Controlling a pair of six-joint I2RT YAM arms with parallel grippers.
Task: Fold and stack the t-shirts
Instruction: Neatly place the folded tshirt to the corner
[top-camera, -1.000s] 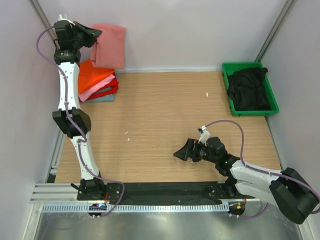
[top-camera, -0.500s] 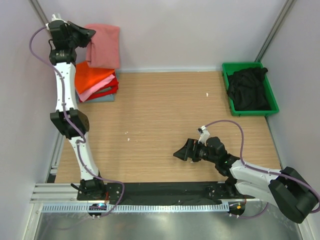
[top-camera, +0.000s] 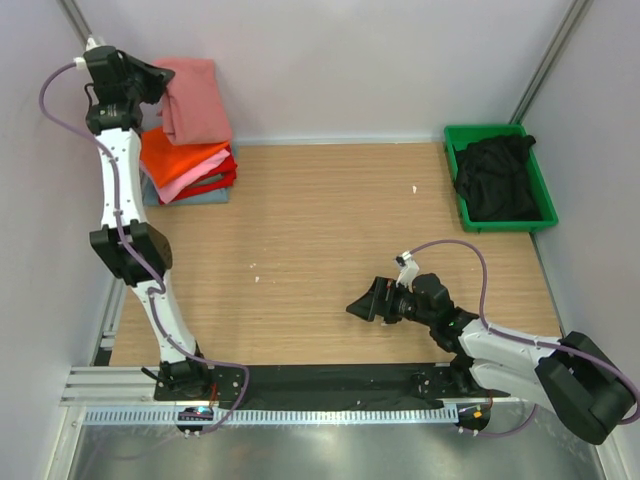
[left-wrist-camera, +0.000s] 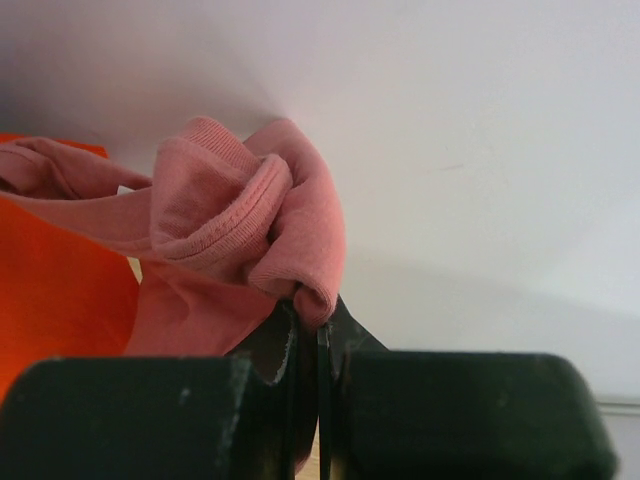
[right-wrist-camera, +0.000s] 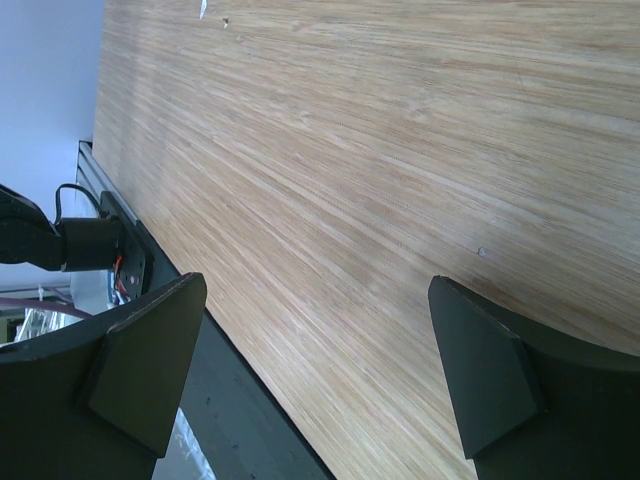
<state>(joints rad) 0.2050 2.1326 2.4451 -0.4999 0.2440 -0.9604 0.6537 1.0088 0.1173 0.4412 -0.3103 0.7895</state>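
Next, my left gripper moves the salmon-red t-shirt toward the side, then back and down by the stack's edge (top-camera: 158, 152) (left-wrist-camera: 75, 285).
My left gripper (top-camera: 150, 78) is raised high at the back left and is shut on a folded salmon-red t-shirt (top-camera: 195, 100), which hangs from it above the stack. In the left wrist view the bunched salmon cloth (left-wrist-camera: 240, 215) is pinched between my fingertips (left-wrist-camera: 318, 315). The stack of folded t-shirts (top-camera: 185, 165) lies below, orange on top, then pink, red and grey-blue. A black t-shirt (top-camera: 495, 175) lies crumpled in the green bin (top-camera: 545, 195). My right gripper (top-camera: 368, 303) hovers open low over the table's near middle, with nothing between its fingers (right-wrist-camera: 150, 355).
White walls close in the table (top-camera: 330, 230) at the back and both sides. The stack sits in the back left corner, close to the left wall. A black strip and a metal rail (top-camera: 300, 405) run along the near edge.
My left gripper has carried the salmon-red t-shirt leftward, toward the left wall above the stack. The right arm has not moved.
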